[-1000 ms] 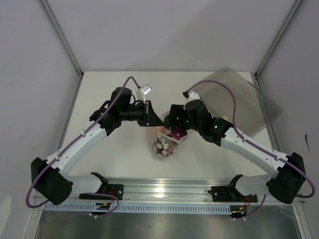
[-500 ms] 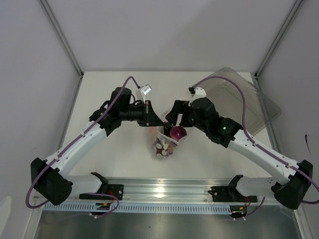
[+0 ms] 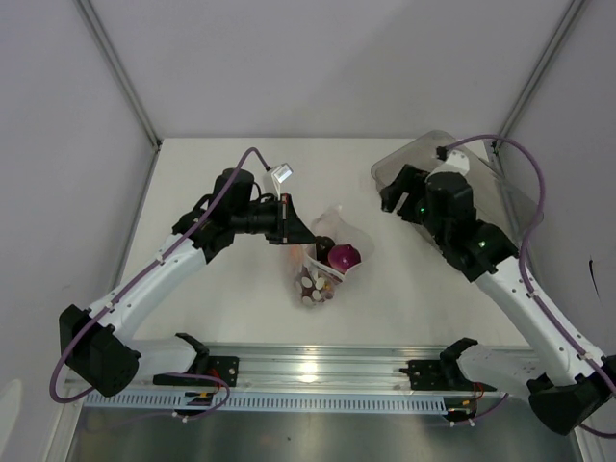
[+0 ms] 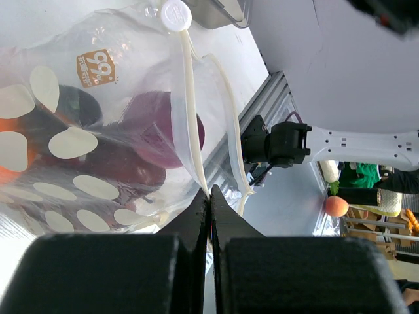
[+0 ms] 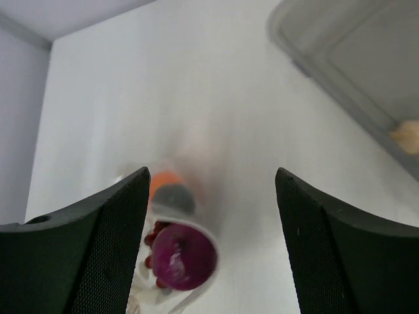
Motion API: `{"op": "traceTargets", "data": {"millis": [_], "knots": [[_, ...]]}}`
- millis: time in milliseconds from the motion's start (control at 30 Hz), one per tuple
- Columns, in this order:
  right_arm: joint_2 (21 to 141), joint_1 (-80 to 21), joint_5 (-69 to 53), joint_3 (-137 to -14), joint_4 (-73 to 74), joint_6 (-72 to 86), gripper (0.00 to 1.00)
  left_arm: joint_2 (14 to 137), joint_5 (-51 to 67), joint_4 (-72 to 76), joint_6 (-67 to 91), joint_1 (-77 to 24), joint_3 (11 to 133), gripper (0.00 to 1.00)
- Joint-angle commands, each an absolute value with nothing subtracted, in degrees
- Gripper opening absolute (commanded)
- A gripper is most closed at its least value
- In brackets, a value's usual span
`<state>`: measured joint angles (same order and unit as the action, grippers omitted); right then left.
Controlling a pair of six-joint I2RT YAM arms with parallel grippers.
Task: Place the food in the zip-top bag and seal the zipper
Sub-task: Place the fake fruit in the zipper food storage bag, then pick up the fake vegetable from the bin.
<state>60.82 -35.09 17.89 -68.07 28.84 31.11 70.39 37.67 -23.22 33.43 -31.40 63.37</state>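
My right gripper should next go to its right in the wrist view and down around the pale piece (image 5: 407, 136), still below it in the bin.
The zip-top bag (image 3: 320, 268) lies mid-table with its mouth open, held up by my left gripper (image 3: 306, 235). In the left wrist view, my left gripper (image 4: 210, 195) is shut on the white zipper strip (image 4: 188, 111) at the mouth edge. Inside the bag (image 4: 98, 72) are the purple-red ball (image 4: 163, 127), the dark plum (image 4: 77, 104) and the grapes (image 4: 121, 171). My right gripper (image 3: 391, 195) is open and empty, raised back-right of the bag. The right wrist view, past my gripper (image 5: 211, 196), shows the purple ball (image 5: 183, 256), orange ball (image 5: 163, 180), plum (image 5: 175, 197) and grapes (image 5: 152, 261).
A rigid clear plastic bin (image 3: 481, 207) stands at the back right, under and beside my right arm. It shows in the right wrist view (image 5: 353, 65) with a pale piece (image 5: 407, 134) in it. A metal rail (image 3: 318, 371) runs along the near table edge.
My right gripper has pulled away from the bag's mouth, up and right toward the bin. The purple-red ball stays in the bag. The left gripper has held still.
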Motion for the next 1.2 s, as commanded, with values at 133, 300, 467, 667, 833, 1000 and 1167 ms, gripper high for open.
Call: {"op": "traceTargets", "data": {"millis": [133,300,467,667,833,1000,1167], "knots": [[62.49,-12.35,12.4,-68.38,34.19,34.36,0.8,68.55,38.85,-20.57,32.96,-31.73,63.46,0.01],[66.88,-4.14,8.79,-67.33,32.44,34.63,0.84,68.47,39.29,-19.95,32.96,-31.64,62.84,0.0],[75.75,1.84,2.91,-68.46,31.2,34.28,0.87,68.55,40.16,-19.51,32.87,-31.64,62.49,0.0],[87.42,4.04,0.7,-70.31,30.68,32.17,0.9,68.64,41.04,-18.55,33.05,-31.73,62.31,0.01],[94.91,4.83,-1.04,-70.4,28.13,32.52,0.9,68.82,41.4,-18.37,33.05,-31.64,61.96,0.01],[101.94,4.83,-3.25,-72.16,26.89,33.13,0.9,68.73,41.31,-18.72,32.52,-31.64,62.22,0.01],[103.62,4.75,-4.04,-71.46,26.1,34.19,0.89,68.82,41.13,-18.98,32.34,-31.64,61.96,0.01]]}}
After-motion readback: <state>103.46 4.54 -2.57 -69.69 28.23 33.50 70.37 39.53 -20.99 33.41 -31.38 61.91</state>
